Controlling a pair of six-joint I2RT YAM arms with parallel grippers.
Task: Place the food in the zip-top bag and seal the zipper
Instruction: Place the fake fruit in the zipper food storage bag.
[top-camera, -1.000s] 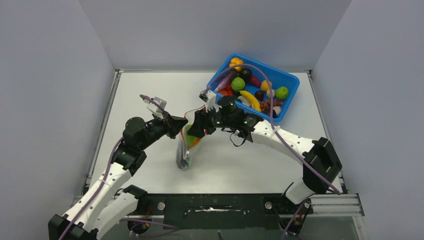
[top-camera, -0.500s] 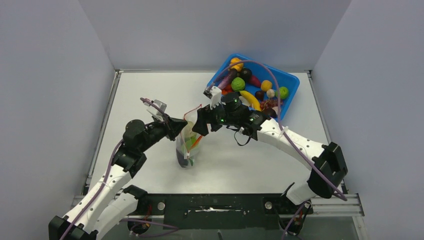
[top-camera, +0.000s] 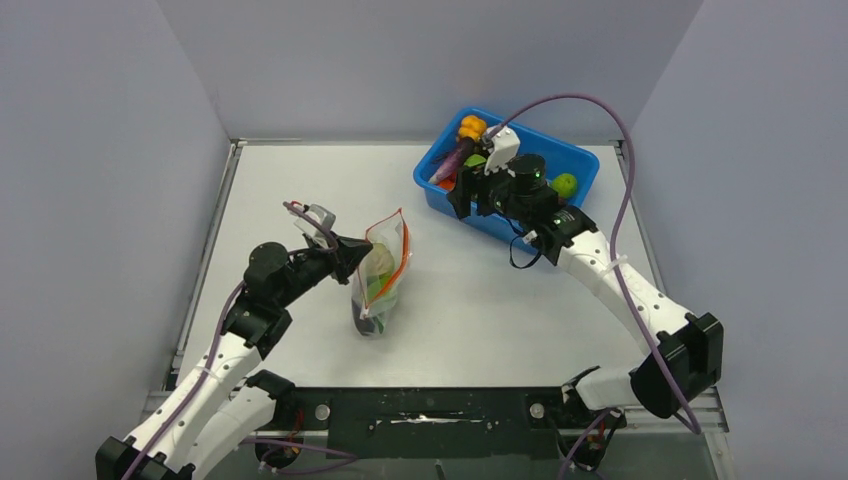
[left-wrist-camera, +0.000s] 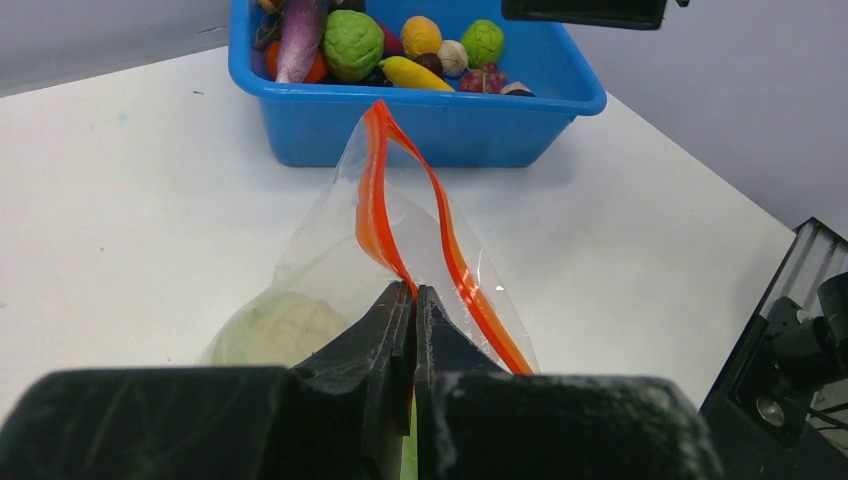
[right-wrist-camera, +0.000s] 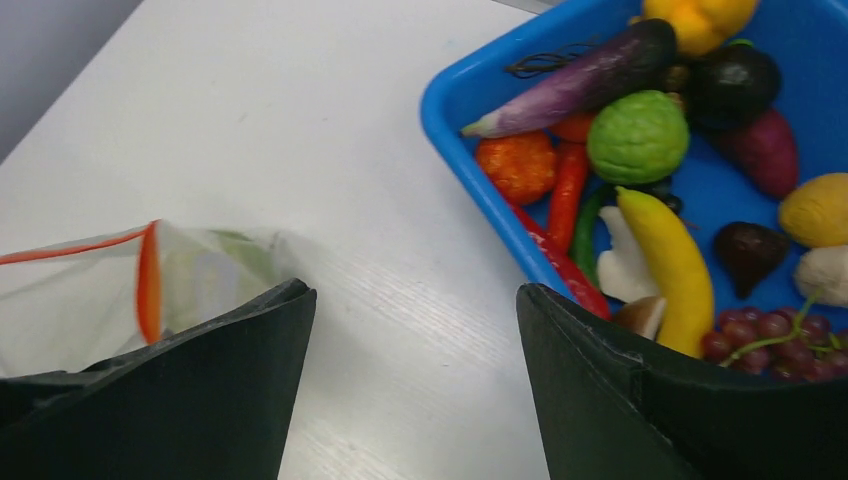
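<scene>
The yellow banana's middle (right-wrist-camera: 668, 258) lies below my open right gripper and to its right in the right wrist view, so I will shift that way and lower astride it.
My left gripper (top-camera: 354, 254) is shut on the near lip of the zip-top bag (top-camera: 378, 280) and holds it upright off the table. The bag's mouth gapes, and the red-orange zipper (left-wrist-camera: 372, 190) splits into two strips beyond my left gripper (left-wrist-camera: 414, 292). A pale green food piece (left-wrist-camera: 275, 330) and some darker pieces sit inside the bag. My right gripper (top-camera: 462, 196) hovers open and empty over the near left corner of the bin; in the right wrist view, my right gripper (right-wrist-camera: 415, 290) has only bare table between its fingers.
The blue bin (top-camera: 583, 167) at the back right holds several loose toy foods, among them a purple eggplant (right-wrist-camera: 590, 75), a green round fruit (right-wrist-camera: 638, 135) and a yellow banana (right-wrist-camera: 672, 265). Grey walls enclose the table on three sides.
My right gripper has pulled away from the bag's mouth, gone back and right to the bin, and opened wider. The left gripper still holds the bag in about the same place.
</scene>
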